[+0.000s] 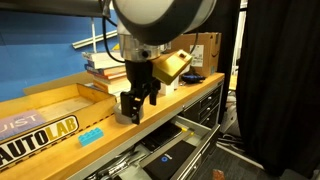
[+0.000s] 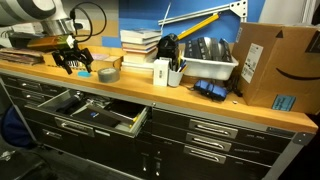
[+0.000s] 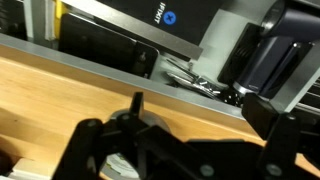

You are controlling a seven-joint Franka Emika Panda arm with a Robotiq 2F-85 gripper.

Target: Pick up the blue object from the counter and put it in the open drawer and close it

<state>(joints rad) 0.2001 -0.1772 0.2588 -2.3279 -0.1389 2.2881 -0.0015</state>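
Observation:
The blue object point(image 1: 90, 136) is beside my gripper's open fingers, so my gripper should next move from the grey tape roll toward the AUTOLAB lettering and go down onto that object.
The blue object point(image 1: 92, 135) lies flat on the wooden counter point(image 1: 60, 145), just right of the AUTOLAB lettering. My gripper point(image 1: 138, 102) hangs open and empty just above the counter, to the right of the blue object and apart from it. In an exterior view the gripper point(image 2: 72, 63) is at the counter's left end, with the blue object on the counter apart from it. The wrist view shows the open fingers point(image 3: 197, 110) over the grey tape roll near the counter's edge. The wide drawer point(image 2: 88, 126) stands open below the counter, and also shows in an exterior view point(image 1: 170, 150).
A grey tape roll point(image 2: 108, 73) lies right beside the gripper. Stacked books point(image 2: 140, 45), a white tray point(image 2: 205, 68), a cup of tools point(image 2: 163, 72) and a cardboard box point(image 2: 275, 65) stand further along the counter. Closed drawers point(image 2: 215, 128) lie beside the open one.

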